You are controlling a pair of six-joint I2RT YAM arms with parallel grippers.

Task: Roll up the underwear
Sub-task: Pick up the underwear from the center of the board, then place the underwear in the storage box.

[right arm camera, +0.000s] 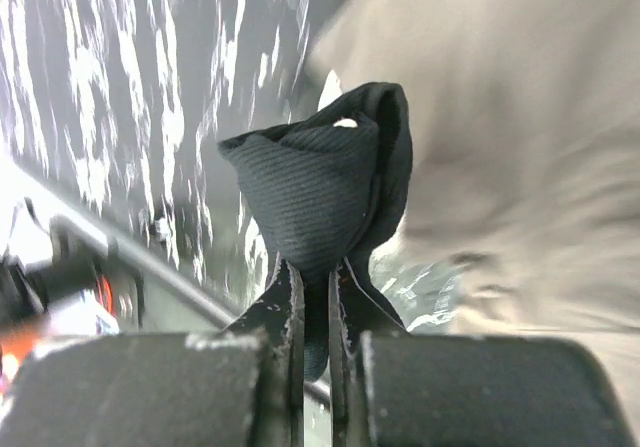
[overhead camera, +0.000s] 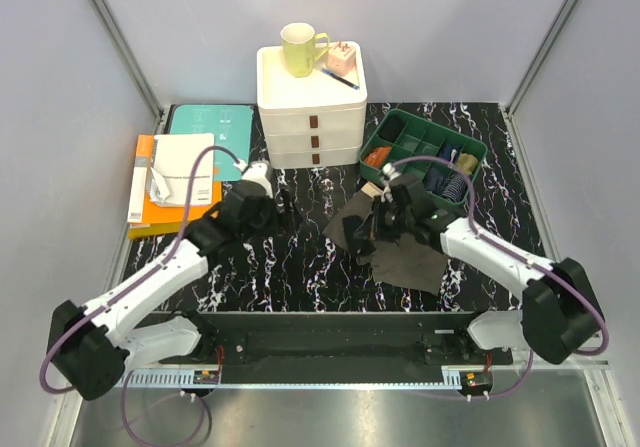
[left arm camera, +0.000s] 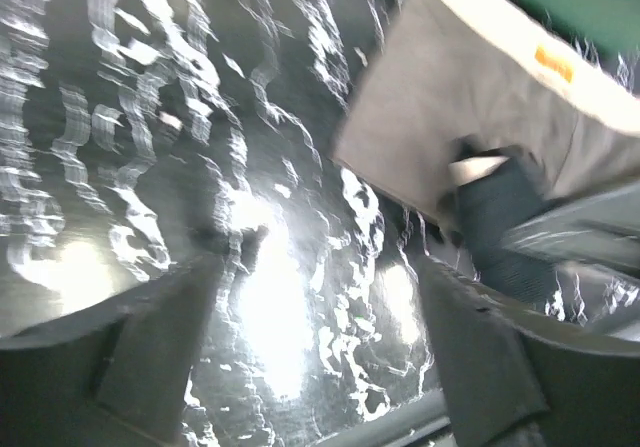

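Note:
The robot's right gripper needs to rise outward next, then come down into the green tray's empty section (overhead camera: 414, 168) beside the navy bundle and let go, as the black underwear is rolled up.
The black underwear (overhead camera: 354, 231) is rolled up and held off the table in my right gripper. My right gripper (overhead camera: 376, 219) is shut on a fold of it, which shows as a rolled lump of ribbed black cloth (right arm camera: 315, 192) above the closed fingertips (right arm camera: 285, 297). The olive-brown underwear (overhead camera: 408, 257) lies flat beneath and to the right of it, and fills the right of the right wrist view (right arm camera: 520, 147). My left gripper (overhead camera: 283, 211) is open and empty, low over the bare marbled table left of the cloth. In its wrist view the olive-brown underwear (left arm camera: 460, 87) and the black cloth (left arm camera: 500, 217) lie to the upper right.
A white drawer unit (overhead camera: 312, 107) with a yellow-green mug (overhead camera: 300, 49) on top stands at the back. A green organizer tray (overhead camera: 470, 152) with small bundles sits at the back right. Books and a notebook (overhead camera: 178, 177) lie at the left.

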